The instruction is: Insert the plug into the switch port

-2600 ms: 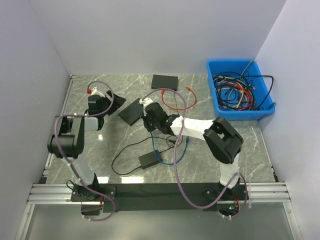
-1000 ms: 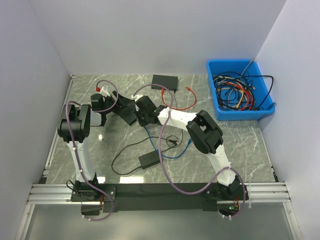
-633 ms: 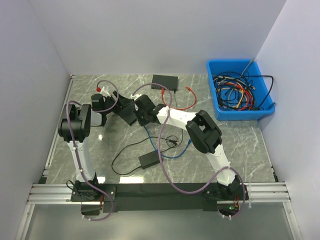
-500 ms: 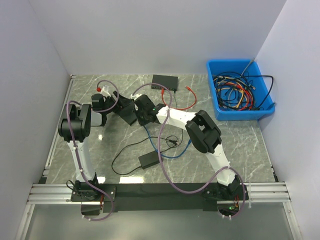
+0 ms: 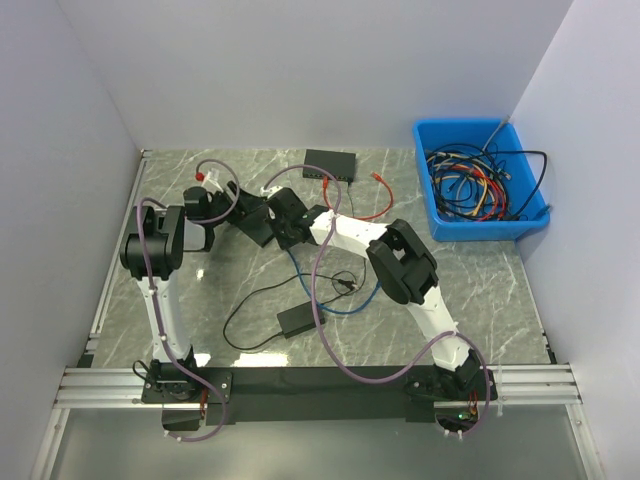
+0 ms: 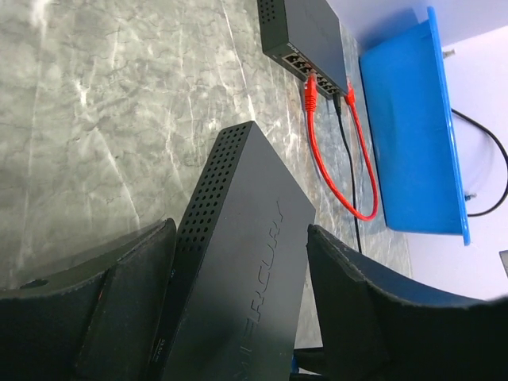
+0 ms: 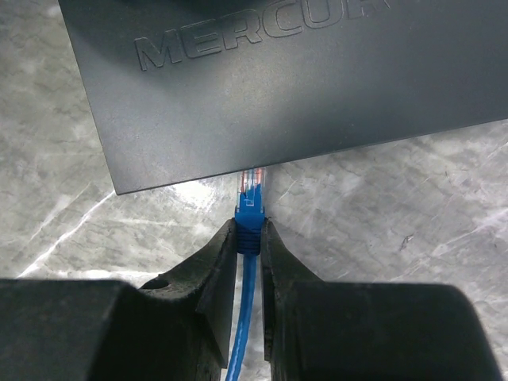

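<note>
The robot needs to push its right gripper toward the switch's near edge (image 7: 252, 169), just ahead of its fingertips, and let go of the boot, because the plug's clear tip still shows.
A black switch (image 6: 238, 262) marked MERCURY lies between my left gripper's (image 6: 240, 232) two fingers; the left finger (image 6: 135, 278) presses its vented side and the right fingertip (image 6: 317, 246) meets its opposite edge. In the right wrist view my right gripper (image 7: 250, 230) is shut on the blue boot of the plug (image 7: 251, 213). The plug's clear tip reaches the near edge of the switch (image 7: 302, 79), where the ports are hidden from view. From above, both grippers meet at the switch (image 5: 255, 222), and the plug is hidden there.
A second black switch (image 5: 330, 163) sits at the back with a red cable (image 5: 365, 205) plugged in. A blue bin (image 5: 480, 228) of cables stands at the right. The blue cable (image 5: 300, 275) trails toward a black power adapter (image 5: 297, 318) and its thin black cord.
My right gripper has carried the plug down and left, toward the switch's edge. The left gripper's fingers have come slightly closer around the switch.
</note>
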### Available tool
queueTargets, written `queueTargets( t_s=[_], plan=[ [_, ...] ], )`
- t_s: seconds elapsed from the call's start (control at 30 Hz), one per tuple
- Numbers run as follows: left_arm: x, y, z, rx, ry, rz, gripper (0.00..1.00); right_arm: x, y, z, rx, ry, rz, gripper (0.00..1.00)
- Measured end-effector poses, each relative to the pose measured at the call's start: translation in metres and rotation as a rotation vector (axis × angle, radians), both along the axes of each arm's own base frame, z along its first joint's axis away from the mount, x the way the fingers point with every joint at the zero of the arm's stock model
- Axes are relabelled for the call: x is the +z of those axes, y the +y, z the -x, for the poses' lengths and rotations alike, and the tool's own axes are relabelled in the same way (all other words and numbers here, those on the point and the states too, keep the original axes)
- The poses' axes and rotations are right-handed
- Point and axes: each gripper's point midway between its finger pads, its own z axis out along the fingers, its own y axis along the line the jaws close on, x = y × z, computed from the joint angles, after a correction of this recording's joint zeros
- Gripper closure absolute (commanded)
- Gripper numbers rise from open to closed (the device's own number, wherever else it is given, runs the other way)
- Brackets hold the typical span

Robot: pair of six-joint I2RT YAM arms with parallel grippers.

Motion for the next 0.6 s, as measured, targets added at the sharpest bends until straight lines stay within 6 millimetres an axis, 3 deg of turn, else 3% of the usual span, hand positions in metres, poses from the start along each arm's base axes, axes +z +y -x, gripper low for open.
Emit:
queueTargets(
  t_s=[0.6],
  plan=[
    [-0.007, -0.015, -0.001, -0.071, -0.004, -0.063, 0.41, 0.003, -0.008, 0.002, 0.079, -0.057, 0.07, 1.0]
  ],
)
